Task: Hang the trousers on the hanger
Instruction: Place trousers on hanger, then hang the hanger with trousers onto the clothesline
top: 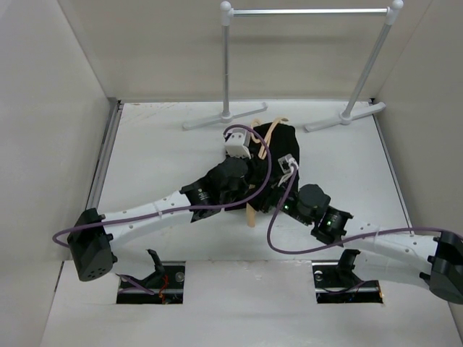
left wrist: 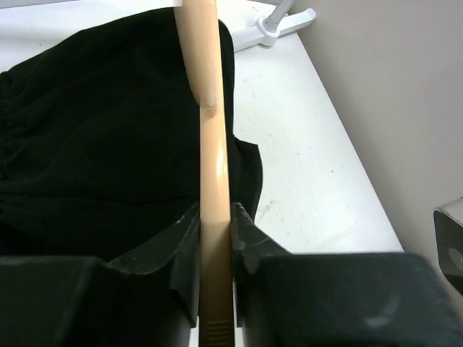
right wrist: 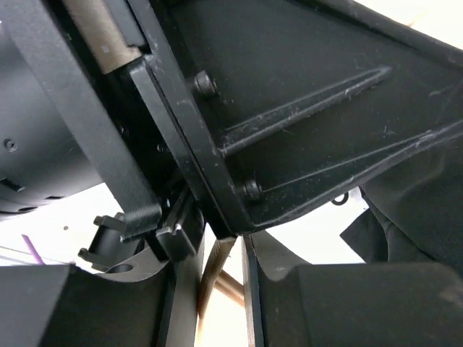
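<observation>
My right gripper brings the hanger (top: 251,214) up and outward to the rail's top bar (top: 353,11) next and releases it, because that bar stands empty beyond the trousers.
The black trousers (top: 281,144) hang on the held hanger above the table's middle, in front of the rail. The tan wooden hanger (top: 251,214) runs through them, and its ends show near the front and back of the trousers. My left gripper (top: 244,184) is shut on the hanger's bar (left wrist: 215,181), with the trousers (left wrist: 101,144) draped to the left of the bar. My right gripper (top: 262,204) sits close against the left one. Its jaws are closed on a thin part of the hanger (right wrist: 215,271). The left gripper's black body fills most of the right wrist view.
A white garment rail (top: 311,11) stands at the back on two feet (top: 217,119); one foot shows in the left wrist view (left wrist: 278,22). White walls enclose the table on the left, right and back. Purple cables loop over both arms.
</observation>
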Robot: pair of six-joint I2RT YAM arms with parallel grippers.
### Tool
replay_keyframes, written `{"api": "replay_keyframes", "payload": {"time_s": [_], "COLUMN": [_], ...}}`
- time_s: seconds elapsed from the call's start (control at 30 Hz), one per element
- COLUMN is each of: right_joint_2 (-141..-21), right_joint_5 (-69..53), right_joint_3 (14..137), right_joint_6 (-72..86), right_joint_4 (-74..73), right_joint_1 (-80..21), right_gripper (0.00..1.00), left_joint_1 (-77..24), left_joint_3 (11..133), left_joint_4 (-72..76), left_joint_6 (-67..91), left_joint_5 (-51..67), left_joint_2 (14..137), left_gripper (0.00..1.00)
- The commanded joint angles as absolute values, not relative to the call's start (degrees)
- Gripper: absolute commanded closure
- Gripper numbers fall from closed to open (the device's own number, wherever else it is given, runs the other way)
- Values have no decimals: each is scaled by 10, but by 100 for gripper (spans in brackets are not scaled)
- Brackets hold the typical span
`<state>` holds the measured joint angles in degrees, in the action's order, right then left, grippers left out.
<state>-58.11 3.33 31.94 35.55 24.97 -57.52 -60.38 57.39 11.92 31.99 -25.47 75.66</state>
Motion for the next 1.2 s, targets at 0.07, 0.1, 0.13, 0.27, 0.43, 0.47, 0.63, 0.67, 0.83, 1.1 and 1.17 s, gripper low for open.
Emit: {"api": "replay_keyframes", "payload": {"time_s": [0.07, 0.1, 0.13, 0.27, 0.43, 0.47, 0.63, 0.67, 0.83, 1.1, 1.17], "right_joint_2": [-523, -516, -512, -510, -502, -500, -490, -492, -528, -680, -720], "right_joint_5": [63, 64, 66, 60, 40, 31, -47, -64, -140, -264, -283], "right_joint_3": [311, 309, 309, 314, 330, 338, 413, 435, 557, 740, 772], "right_joint_6": [356, 359, 363, 369, 363, 362, 365, 366, 368, 434, 452], "right_joint_4": [310, 304, 295, 271, 250, 246, 235, 230, 210, 212, 214], "right_joint_1": [-580, -577, -573, -555, -522, -507, -416, -400, -315, -176, -153], "right_gripper": [90, 92, 93, 94, 95, 95, 96, 96, 96, 96, 96], "left_joint_1": [-595, -594, -593, -590, -580, -576, -541, -533, -490, -457, -446], "left_joint_3": [585, 581, 577, 569, 539, 529, 470, 464, 419, 382, 380], "left_joint_4": [175, 178, 178, 180, 185, 181, 142, 127, 49, 0, -3], "left_joint_6": [324, 324, 324, 323, 317, 317, 316, 317, 323, 323, 322], "left_joint_5": [-277, -277, -276, -270, -231, -229, -239, -243, -250, -229, -222], "left_joint_2": [697, 692, 686, 667, 602, 580, 441, 422, 343, 314, 314], "left_gripper": [57, 49, 40, 0, 0, 0, 0, 0, 0, 0, 0]}}
